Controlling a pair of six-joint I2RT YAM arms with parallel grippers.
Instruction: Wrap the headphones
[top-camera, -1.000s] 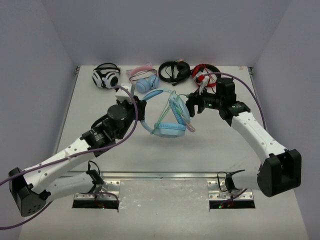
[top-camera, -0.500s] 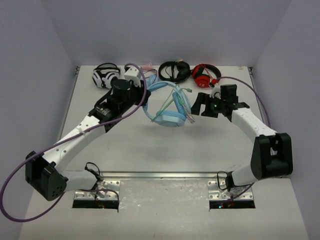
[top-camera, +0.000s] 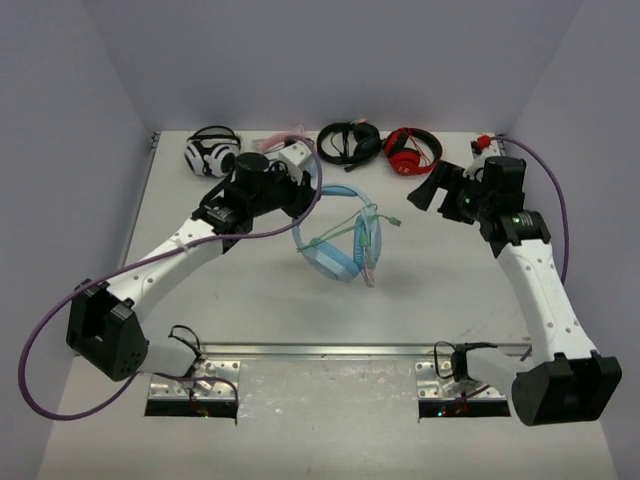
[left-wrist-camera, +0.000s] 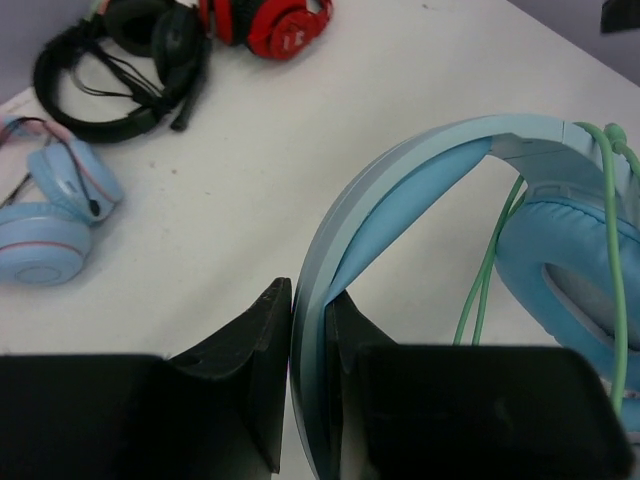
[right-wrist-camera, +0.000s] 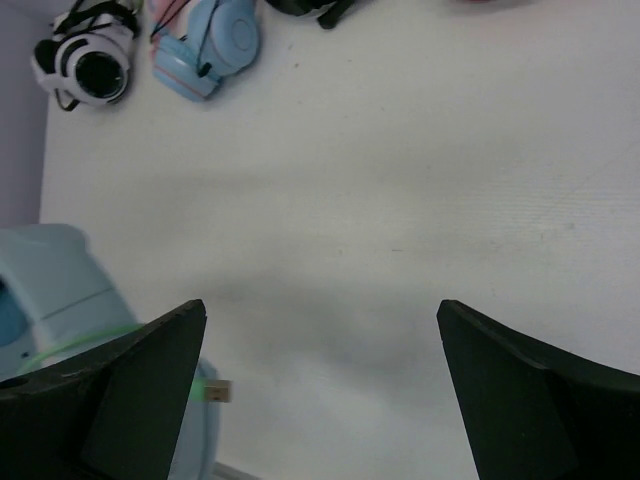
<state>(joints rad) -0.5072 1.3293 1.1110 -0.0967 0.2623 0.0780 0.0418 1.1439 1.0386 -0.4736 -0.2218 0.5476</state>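
My right gripper needs to slide left in the top view to the headband's free side (top-camera: 363, 196) (right-wrist-camera: 72, 288) and close on it opposite my left gripper's hold.
The light-blue headphones (top-camera: 335, 258) are held in the middle of the table, above the surface. My left gripper (top-camera: 300, 193) is shut on the wide blue headband (left-wrist-camera: 420, 165), which runs between the two fingers (left-wrist-camera: 262, 340). A padded cup (left-wrist-camera: 575, 265) shows at the right of the left wrist view. The thin pale-green cable (top-camera: 366, 238) is looped over the cups and headband, and its plug end (right-wrist-camera: 214, 390) hangs loose. My right gripper (top-camera: 424, 194) is wide open and empty, to the right of the headphones and apart from them. A corner of the headphones (right-wrist-camera: 50, 275) shows at the left edge of the right wrist view.
Along the back edge lie white-and-black headphones (top-camera: 212, 152), small blue headphones with a pink band (top-camera: 285, 145) partly behind my left wrist, a black headset (top-camera: 350, 140) and red-and-black headphones (top-camera: 410, 150). The table's side walls stand close on both sides.
My left arm has swung back and to the right, carrying the headphones by the headband. My right gripper has drawn away to the right and back and stands wide open.
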